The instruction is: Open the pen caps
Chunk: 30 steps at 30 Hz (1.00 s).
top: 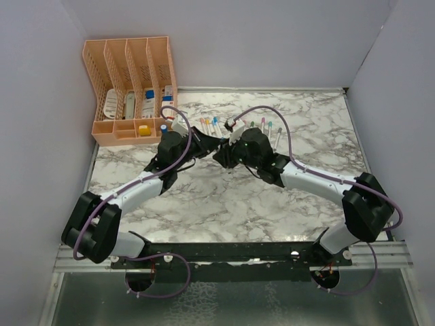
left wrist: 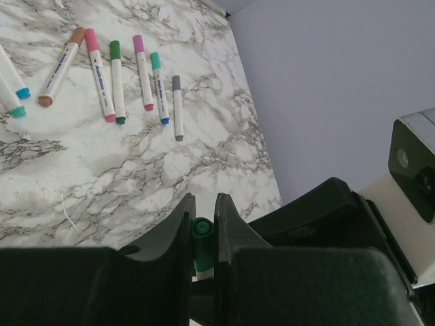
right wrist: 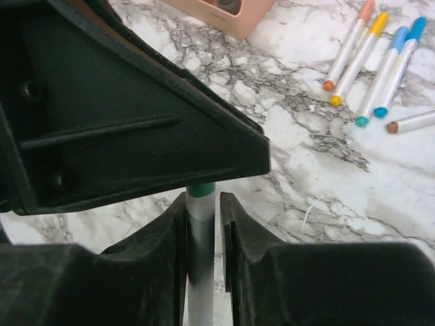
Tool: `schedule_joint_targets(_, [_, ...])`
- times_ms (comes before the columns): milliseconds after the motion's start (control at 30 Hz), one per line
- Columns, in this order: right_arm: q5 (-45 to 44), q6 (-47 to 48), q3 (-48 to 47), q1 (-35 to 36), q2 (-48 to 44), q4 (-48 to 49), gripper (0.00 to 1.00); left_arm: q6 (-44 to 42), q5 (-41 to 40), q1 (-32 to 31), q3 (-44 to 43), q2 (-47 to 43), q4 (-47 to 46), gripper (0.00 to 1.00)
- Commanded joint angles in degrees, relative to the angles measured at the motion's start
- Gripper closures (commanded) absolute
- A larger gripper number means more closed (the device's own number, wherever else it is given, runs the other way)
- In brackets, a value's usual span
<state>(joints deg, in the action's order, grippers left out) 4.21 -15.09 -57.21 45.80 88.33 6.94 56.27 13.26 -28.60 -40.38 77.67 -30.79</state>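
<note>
My left gripper holds the pen's cap. It will move to its left in the top view next, go down to the bare marble clear of the pens and release the cap there.
My two grippers meet above the middle of the table, on one green pen between them. My left gripper [top: 204, 144] [left wrist: 202, 204] is shut on the pen's green cap [left wrist: 202, 234]; a bit of white barrel shows below it. My right gripper [top: 228, 151] [right wrist: 202, 204] is shut on the white barrel [right wrist: 201, 238], whose green end [right wrist: 201, 190] runs under the left gripper's black body [right wrist: 122, 115]. I cannot tell whether the cap is still seated on the barrel. Other capped pens lie in two rows on the marble, one [top: 209, 125] [right wrist: 370, 61] left of the other [top: 265, 128] [left wrist: 115, 75].
A peach desk organizer [top: 132, 88] stands at the back left, with white items in its slots and small yellow [top: 143, 129] and blue [top: 164, 127] pieces in its front tray. Its corner shows in the right wrist view [right wrist: 231, 13]. Walls close in the table's sides.
</note>
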Motion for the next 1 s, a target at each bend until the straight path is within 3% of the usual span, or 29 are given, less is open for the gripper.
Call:
schedule_joint_targets(0, [0.44, -0.26, -2.09, 0.45, 0.18, -0.85, 0.93, -1.15, 1.15, -0.40, 1.62, -2.05, -1.56, 1.00])
schedule_joint_targets(67, [0.17, -0.35, -2.14, 0.51, 0.01, -1.82, 0.98, -1.31, -0.09, -0.40, 2.47, -2.24, -1.46, 1.00])
schedule_joint_targets(433, [1.65, -0.88, 2.90, 0.43, -3.05, -5.73, 0.99, -4.39, -11.08, 3.02, -1.24, 0.21, 4.82, 1.00])
schedule_joint_targets(967, [4.84, -1.79, 9.99, 0.52, -5.44, -7.74, 0.99, -5.16, -11.19, 12.73, -3.18, 5.15, 5.74, 1.00])
